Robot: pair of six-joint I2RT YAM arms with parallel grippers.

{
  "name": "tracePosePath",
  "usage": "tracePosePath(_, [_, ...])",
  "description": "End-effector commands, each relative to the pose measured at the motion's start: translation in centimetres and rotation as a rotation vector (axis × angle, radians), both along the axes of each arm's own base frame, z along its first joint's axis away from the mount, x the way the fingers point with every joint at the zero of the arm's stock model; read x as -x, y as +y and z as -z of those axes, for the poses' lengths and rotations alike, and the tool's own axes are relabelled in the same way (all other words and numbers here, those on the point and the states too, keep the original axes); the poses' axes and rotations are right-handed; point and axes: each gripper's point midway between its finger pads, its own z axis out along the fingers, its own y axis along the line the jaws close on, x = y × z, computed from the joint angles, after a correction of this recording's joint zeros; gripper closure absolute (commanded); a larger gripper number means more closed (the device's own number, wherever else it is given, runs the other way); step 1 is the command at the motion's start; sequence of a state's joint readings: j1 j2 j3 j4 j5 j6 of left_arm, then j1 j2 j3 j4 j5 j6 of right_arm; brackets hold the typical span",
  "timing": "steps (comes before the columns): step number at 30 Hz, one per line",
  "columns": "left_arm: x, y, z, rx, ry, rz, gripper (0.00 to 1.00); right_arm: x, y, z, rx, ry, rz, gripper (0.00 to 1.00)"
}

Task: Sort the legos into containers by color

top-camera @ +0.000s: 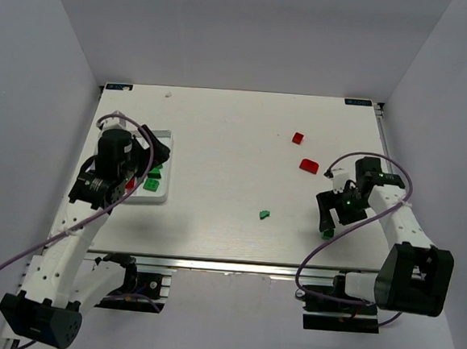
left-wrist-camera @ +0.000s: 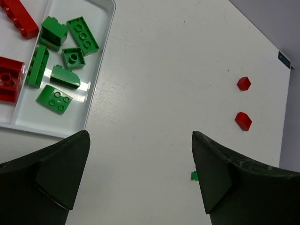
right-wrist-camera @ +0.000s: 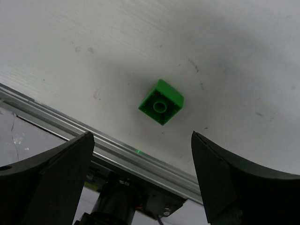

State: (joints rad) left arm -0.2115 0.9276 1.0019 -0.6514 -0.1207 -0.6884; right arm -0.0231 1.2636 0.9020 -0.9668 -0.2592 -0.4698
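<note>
The sides of the small green brick sit at an angle to my right gripper's fingers. My right gripper should next go down and turn a little, so that its open fingers come around the small green brick (right-wrist-camera: 161, 103).
The white tray (left-wrist-camera: 101, 61) holds several green bricks (left-wrist-camera: 56, 56) in one compartment and red bricks (left-wrist-camera: 11, 75) in the compartment beside it. My left gripper (left-wrist-camera: 140, 133) is open and empty, just above the tray's right edge (top-camera: 160, 197). Two red bricks (top-camera: 298, 137) (top-camera: 309, 165) and two green bricks (top-camera: 264, 214) lie loose on the table. My right gripper (right-wrist-camera: 140, 136) is open above a small green brick (right-wrist-camera: 161, 101) near the table's front edge; the brick lies just ahead of the jaws, untouched. No purple bricks show.
The table's metal front rail (right-wrist-camera: 117, 154) runs in front of my right gripper. Grey walls enclose the table on the left, back and right. The loose red bricks also show in the left wrist view (left-wrist-camera: 243, 83) (left-wrist-camera: 243, 121).
</note>
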Motion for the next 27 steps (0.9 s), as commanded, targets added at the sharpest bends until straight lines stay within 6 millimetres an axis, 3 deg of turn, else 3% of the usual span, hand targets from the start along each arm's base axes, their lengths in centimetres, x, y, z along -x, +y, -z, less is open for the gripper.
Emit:
tracePosePath(1, [1.2, -0.2, -0.6, 0.077, -0.041, -0.019, 0.02, 1.1, -0.4, 2.3, 0.053, 0.105, 0.115, 0.12])
tracePosePath(9, [3.0, 0.5, -0.7, 0.095, -0.050, -0.050, 0.02, 1.0, -0.1, 4.3, 0.081, 0.196, 0.103, 0.18])
tracePosePath(17, [3.7, 0.6, -1.0, 0.106, -0.059, -0.059, 0.02, -0.7, -0.4, 5.6, 0.131, 0.221, 0.122, 0.22])
tracePosePath(27, [4.1, 0.7, -2.9, 0.130, -0.119, -0.060, 0.02, -1.4, -0.8, 6.6, 0.161, 0.229, 0.148, 0.41])
